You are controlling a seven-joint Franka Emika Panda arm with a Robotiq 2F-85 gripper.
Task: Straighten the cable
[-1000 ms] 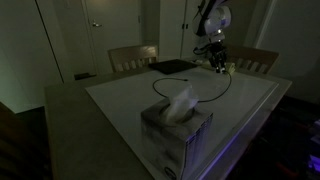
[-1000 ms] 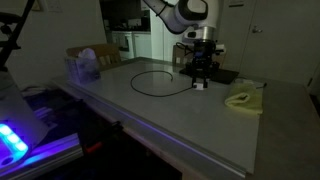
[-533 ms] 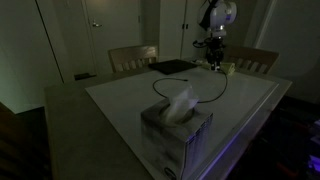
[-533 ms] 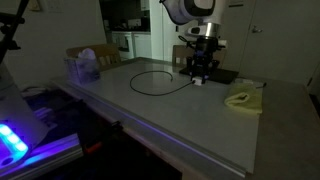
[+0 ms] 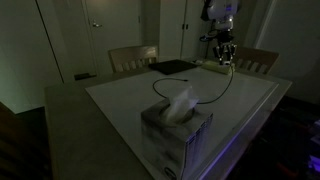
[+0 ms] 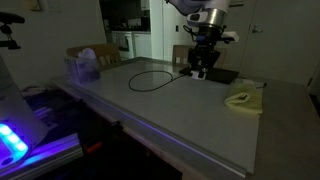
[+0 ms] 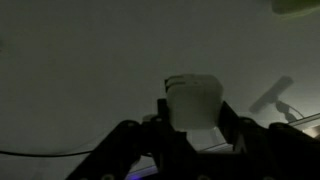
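Observation:
I will lower my gripper toward the bare tabletop below next and release the white blocky plug there, because the plug still hangs above the table.
The cable (image 6: 150, 81) is a thin black cord lying in a loop on the pale table (image 6: 180, 115); it shows as an arc (image 5: 215, 95) in both exterior views. One end rises to my gripper (image 6: 200, 70), which hangs just above the table near the far edge (image 5: 224, 63). In the wrist view the gripper (image 7: 196, 112) is shut on a white block (image 7: 195, 98) at the cable's end, one dark finger on each side. A stretch of cable (image 7: 40, 153) crosses the lower left there.
A tissue box (image 5: 178, 125) stands near one table corner (image 6: 84, 68). A flat black pad (image 5: 172, 67) (image 6: 222, 76) lies beside the gripper. A yellowish cloth (image 6: 243, 100) rests on the table. Two chairs (image 5: 133, 57) (image 5: 256, 60) stand behind it.
My gripper has risen and shifted sideways with the white block, lifting that end of the cable off the table. The loop has barely moved.

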